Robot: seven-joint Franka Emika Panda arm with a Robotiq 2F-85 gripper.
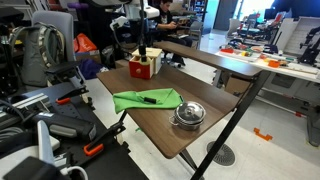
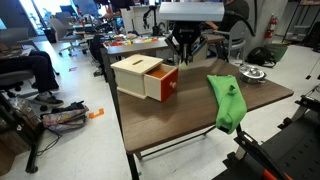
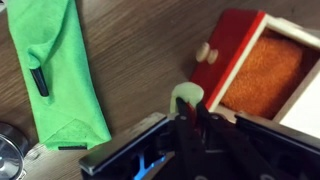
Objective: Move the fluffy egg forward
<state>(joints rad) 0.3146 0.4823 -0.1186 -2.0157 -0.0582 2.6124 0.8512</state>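
My gripper swings away from the front of the red box next, turning, then lowers onto the brown table beside the green cloth, where space is clear.
In the wrist view my gripper is shut on a small, soft, roundish pale lump, the fluffy egg; only its pale side shows between the fingertips. It hangs just beside the red front of the red-and-tan box, whose pulled-out drawer shows an orange lining. In both exterior views the gripper hangs low, close to the box on the brown table. The egg shows there as a small pale lump at the fingertips.
A green cloth with a black marker lies beside the box and hangs over the table edge. A round metal pot with a lid stands further along. Chairs and cluttered desks surround the table.
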